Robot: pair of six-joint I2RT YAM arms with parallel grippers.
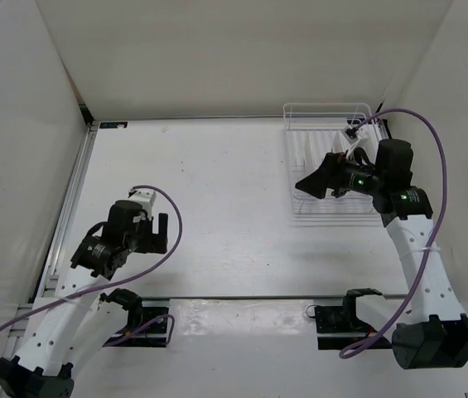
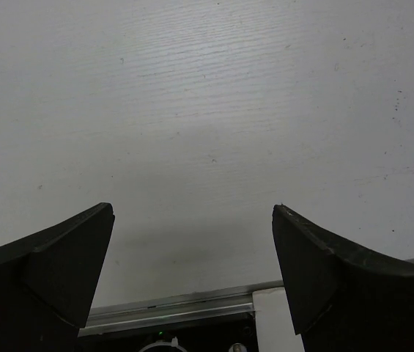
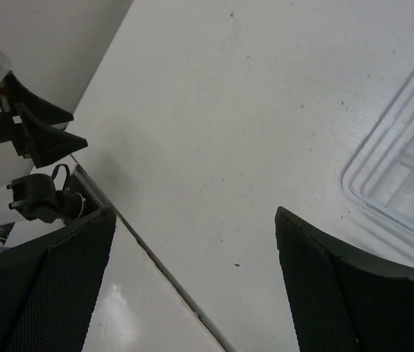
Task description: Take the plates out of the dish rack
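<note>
My right gripper will move outward, turn its fingers down and close across the thin rim of the plate that stands on its edge there, nearest the bare table.
The white wire dish rack (image 1: 333, 116) stands at the far right of the table; one corner of it shows in the right wrist view (image 3: 386, 172). Thin white plates (image 1: 302, 149) stand edge-on in it, partly hidden by my right arm. My right gripper (image 1: 310, 184) hovers over the rack's left part, pointing left, open and empty (image 3: 196, 216). My left gripper (image 1: 161, 232) is open and empty over bare table at the near left (image 2: 192, 213), far from the rack.
White walls close in the table on the left, back and right. A metal rail (image 1: 242, 297) runs along the table's near edge, also seen in the left wrist view (image 2: 170, 308). The left arm shows in the right wrist view (image 3: 38, 132).
</note>
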